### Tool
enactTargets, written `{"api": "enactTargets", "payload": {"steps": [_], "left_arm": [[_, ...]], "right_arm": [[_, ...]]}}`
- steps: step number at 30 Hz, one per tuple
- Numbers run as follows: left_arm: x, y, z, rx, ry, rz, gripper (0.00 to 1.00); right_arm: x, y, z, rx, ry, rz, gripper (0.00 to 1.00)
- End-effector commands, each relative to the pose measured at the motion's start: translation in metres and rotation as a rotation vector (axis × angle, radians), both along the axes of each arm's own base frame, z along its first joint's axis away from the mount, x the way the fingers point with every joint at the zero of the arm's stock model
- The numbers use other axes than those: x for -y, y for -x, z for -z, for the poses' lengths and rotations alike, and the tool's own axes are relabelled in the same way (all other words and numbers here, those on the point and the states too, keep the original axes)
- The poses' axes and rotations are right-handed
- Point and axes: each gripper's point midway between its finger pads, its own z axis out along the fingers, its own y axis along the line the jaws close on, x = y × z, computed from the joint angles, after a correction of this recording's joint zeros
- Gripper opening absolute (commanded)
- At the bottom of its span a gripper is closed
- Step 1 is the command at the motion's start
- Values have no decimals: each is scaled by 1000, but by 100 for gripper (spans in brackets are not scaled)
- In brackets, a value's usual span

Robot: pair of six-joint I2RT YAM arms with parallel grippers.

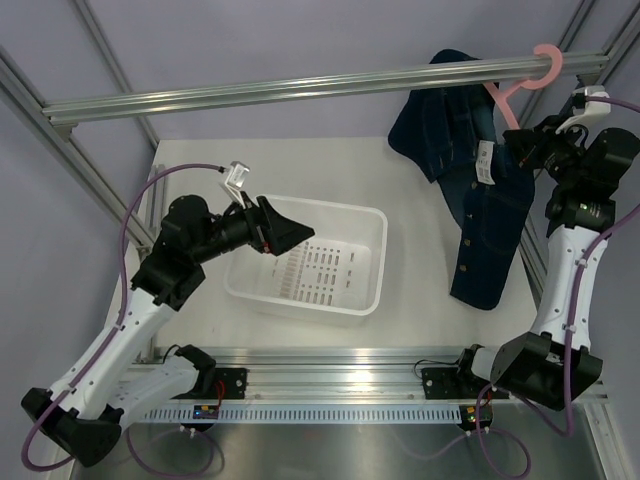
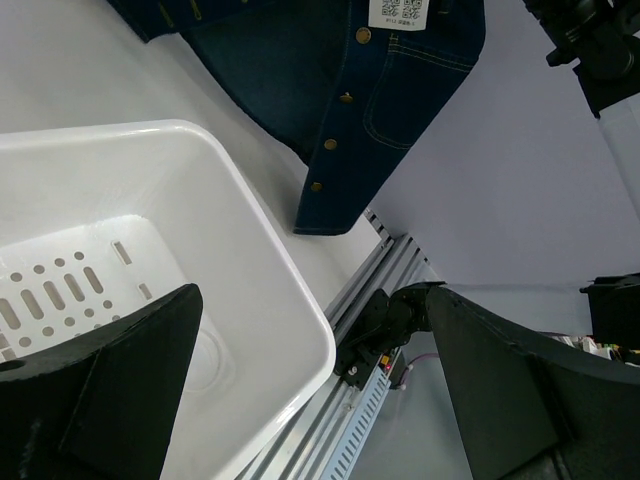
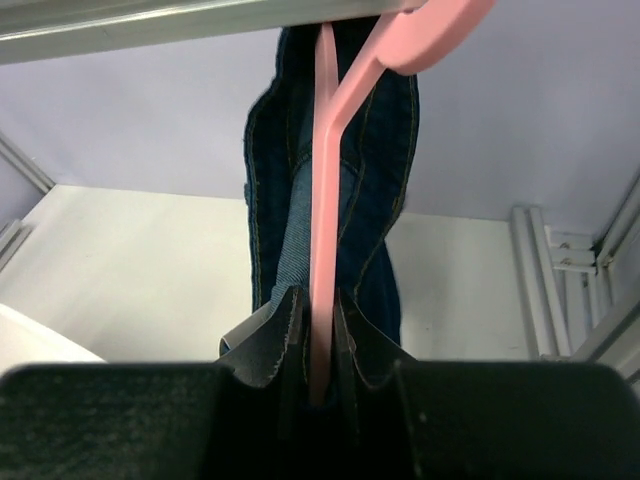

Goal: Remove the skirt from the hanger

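The hanger's hook is still over the metal bar, so my right gripper should next shift slightly toward the white bin and then open to let go of the hanger below the bar.
The dark denim skirt hangs at the back right from the pink hanger, whose hook sits over the metal rail. A white paper tag shows on its front. My right gripper is at the skirt's upper right edge. In the right wrist view that gripper is shut on the pink hanger's arm, with folds of the denim behind it. My left gripper hovers open over the white bin, holding nothing. The left wrist view shows it wide open, with the skirt beyond.
The white bin, with a slotted floor, stands mid-table to the left of the skirt's hem. Frame posts rise at the table's right edge. The right arm's base sits on the near rail.
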Motion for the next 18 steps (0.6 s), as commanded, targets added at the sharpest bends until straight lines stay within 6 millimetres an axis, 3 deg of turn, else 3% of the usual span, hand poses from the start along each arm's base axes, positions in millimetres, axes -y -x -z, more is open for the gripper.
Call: {"api": "enactTargets", "payload": {"steps": [1,9,13,18], "left_arm": [[3,8,-23,70,21,52,99],[9,9,-27,64,16,95,99],[10,6,-28,59,-4,94,99],[11,6,-23,49,-16,109,99]], "right_arm": [[-6,32,-82,306,195,39,0],[-18,39,-112,437,-37,19,0],[-24,34,-112,393,24,0,0],[-41,41,-107,388,150,-90,0]]}}
